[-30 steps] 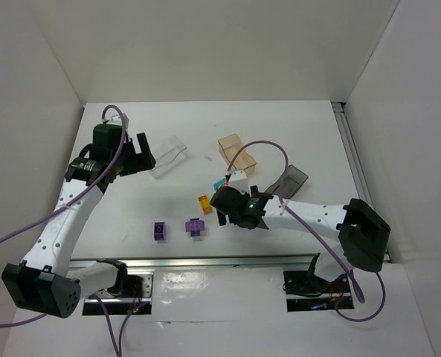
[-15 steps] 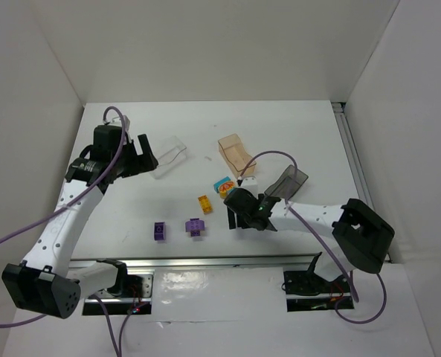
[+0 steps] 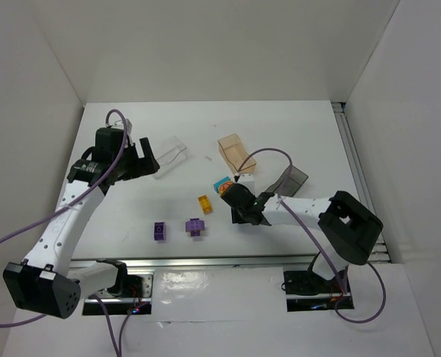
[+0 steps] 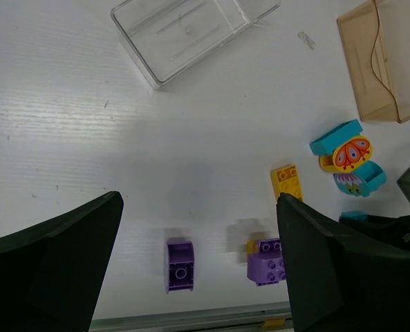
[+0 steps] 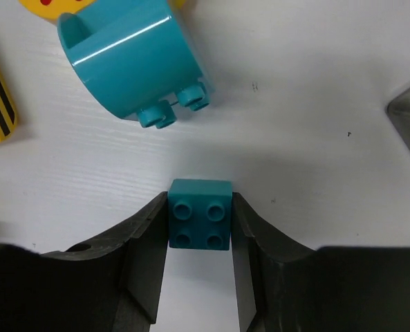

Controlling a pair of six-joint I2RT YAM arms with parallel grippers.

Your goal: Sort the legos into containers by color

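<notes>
My right gripper needs to rise next and move outward over the bottom of the container to release the teal lego, because the tan container is open and empty outward of my gripper.
My right gripper is shut on a small teal four-stud lego low over the table, just below a rounded teal lego. From above, that gripper hides the held brick. My left gripper hangs open and empty high over the table, by the clear container. Beneath it lie a purple curved lego, a purple lego on a yellow piece, an orange-yellow lego and a teal-yellow butterfly lego. The tan container and dark grey container stand near the right gripper.
A metal rail runs along the table's near edge in front of the purple legos. White walls close in the table on the left, back and right. The right arm's cable loops over the tan container.
The right gripper's jaws have closed on the small teal lego, and the right arm's elbow has swung in. The left arm has barely moved.
</notes>
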